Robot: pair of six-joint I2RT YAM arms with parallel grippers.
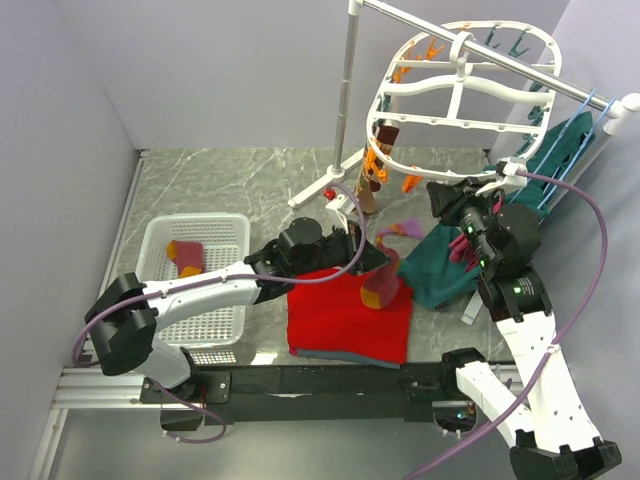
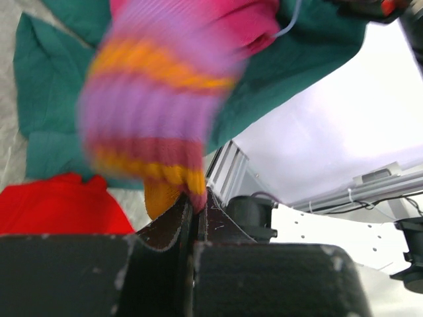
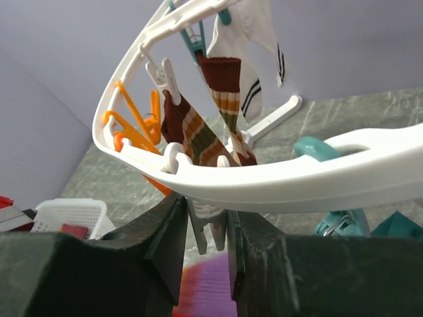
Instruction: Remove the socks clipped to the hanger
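I will swing my left gripper left in the top view, over the white slotted basket where another sock already lies, and release the sock's edge next.
The white oval hanger [image 1: 460,90] hangs from the rail at the back right, with orange and teal pegs. Its near rim [image 3: 297,178] crosses the right wrist view. A tan-brown striped sock [image 3: 198,135], a maroon striped one [image 3: 225,92] and a whitish one [image 3: 254,39] are clipped to it. My right gripper [image 3: 206,211] is shut on a white peg [image 3: 210,228] under that rim. A blurred purple sock end [image 3: 208,290] shows below the peg. My left gripper [image 2: 196,201] is shut on the edge of this maroon-purple sock [image 2: 158,99] with orange stripes, above the red cloth [image 1: 340,320].
The white slotted basket [image 1: 225,300] at the left holds a maroon and orange sock [image 1: 187,255]. A teal garment [image 1: 440,265] lies right of the red cloth. The rack's pole [image 1: 348,100] and feet stand behind. Blue hangers with teal clothing [image 1: 570,140] hang at the far right.
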